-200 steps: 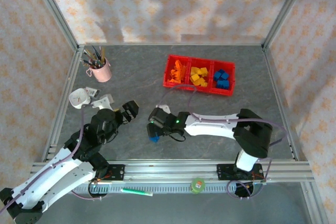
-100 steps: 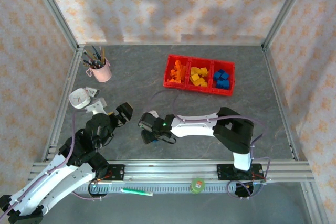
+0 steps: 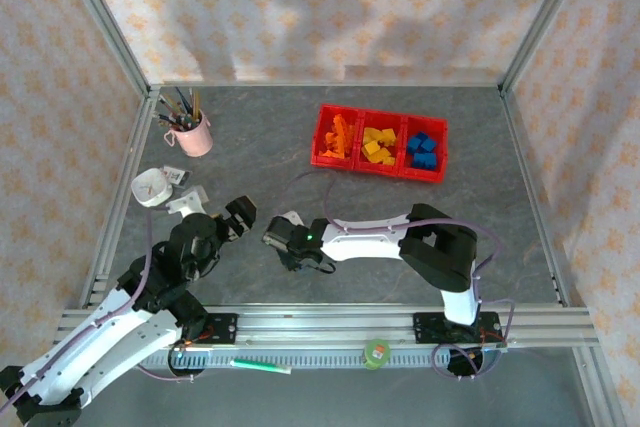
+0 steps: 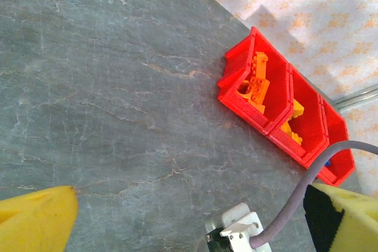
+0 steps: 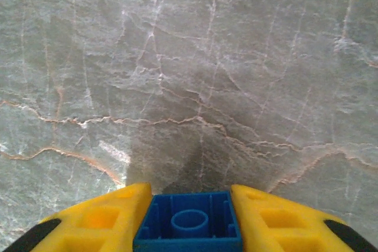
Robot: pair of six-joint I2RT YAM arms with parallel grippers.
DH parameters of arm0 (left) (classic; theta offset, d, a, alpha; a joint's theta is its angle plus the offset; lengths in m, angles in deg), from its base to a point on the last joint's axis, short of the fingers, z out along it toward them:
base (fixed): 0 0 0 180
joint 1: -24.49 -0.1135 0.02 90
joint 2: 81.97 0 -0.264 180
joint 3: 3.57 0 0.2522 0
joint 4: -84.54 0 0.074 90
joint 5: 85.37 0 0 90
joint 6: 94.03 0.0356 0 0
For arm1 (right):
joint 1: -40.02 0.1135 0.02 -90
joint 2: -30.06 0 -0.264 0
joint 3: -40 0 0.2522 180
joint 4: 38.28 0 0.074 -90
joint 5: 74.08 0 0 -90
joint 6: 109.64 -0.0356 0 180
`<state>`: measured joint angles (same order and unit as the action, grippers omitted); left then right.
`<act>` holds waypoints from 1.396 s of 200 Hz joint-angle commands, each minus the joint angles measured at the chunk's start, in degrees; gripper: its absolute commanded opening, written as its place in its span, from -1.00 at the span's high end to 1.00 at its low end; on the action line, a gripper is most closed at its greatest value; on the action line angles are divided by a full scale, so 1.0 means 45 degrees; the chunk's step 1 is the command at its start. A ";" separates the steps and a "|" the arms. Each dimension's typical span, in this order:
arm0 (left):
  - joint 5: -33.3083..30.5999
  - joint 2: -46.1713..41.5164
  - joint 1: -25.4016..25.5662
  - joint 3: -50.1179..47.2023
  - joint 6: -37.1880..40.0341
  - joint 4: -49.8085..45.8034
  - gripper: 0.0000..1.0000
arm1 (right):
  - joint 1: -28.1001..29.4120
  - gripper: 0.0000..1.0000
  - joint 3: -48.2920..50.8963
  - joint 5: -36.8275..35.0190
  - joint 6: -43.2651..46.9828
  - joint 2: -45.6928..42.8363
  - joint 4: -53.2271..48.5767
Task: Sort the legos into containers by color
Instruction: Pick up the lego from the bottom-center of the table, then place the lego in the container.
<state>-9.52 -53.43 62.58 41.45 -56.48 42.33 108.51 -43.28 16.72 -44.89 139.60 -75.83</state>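
Note:
My right gripper rises outward over the bin of blue legos next and releases its blue lego, since that bin stands outward of it, past the yellow legos.
A blue lego sits hollow side up between the yellow fingers of my right gripper, which is shut on it just above the grey table. From above, my right gripper hangs low at centre-left. My left gripper is close beside it on the left, open and empty, with its yellow fingers wide apart. The red three-bin containers stand at the back centre: orange legos on the left, yellow legos in the middle, blue legos on the right. The left wrist view also shows the containers.
A pink cup of pens stands at the back left. Below it, near the left edge, lie a small white round object and a white block. A green tape roll and a green pen rest on the front rail.
My right gripper has shifted a little left and closed on the blue lego, its elbow folding inward. My left gripper has drawn back slightly toward the near left.

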 commanded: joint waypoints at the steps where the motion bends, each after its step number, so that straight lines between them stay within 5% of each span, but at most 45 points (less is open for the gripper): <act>1: 0.0066 0.0377 -0.0123 0.0152 0.0357 0.0658 -0.98 | -0.0092 0.36 0.0029 -0.0781 -0.0364 -0.0573 -0.0564; 51: 0.0787 0.1960 -0.0124 0.0823 0.1119 0.1787 -0.99 | -0.1868 0.46 0.1488 -0.0392 -0.0891 -0.3088 0.0043; 114: 0.2041 0.4537 -0.0143 0.1563 0.1949 0.4095 -0.98 | -0.7252 0.46 0.2282 -0.1181 -0.0438 -0.5626 0.0318; 155: 0.2811 0.6058 -0.0163 0.1887 0.2175 0.5654 -0.98 | -1.0693 0.45 0.1477 -0.1088 -0.0097 -0.4783 0.1386; 224: 0.2676 0.6766 -0.0289 0.2134 0.2533 0.6126 -0.99 | -1.2868 0.42 -0.2071 -0.1709 0.0661 -0.1235 0.1179; 263: 0.2421 0.6765 -0.0541 0.2132 0.2670 0.6165 -0.98 | -1.3368 0.05 -0.3471 -0.0690 0.1157 -0.0210 0.0792; 279: 0.2123 0.6723 -0.0767 0.2122 0.2527 0.6032 -0.98 | -1.3365 -0.30 -0.3571 -0.0895 0.1185 -0.0674 0.0711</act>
<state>2.37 -23.05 60.54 49.52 -45.90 68.50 47.92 -57.07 12.98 -41.00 138.35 -70.82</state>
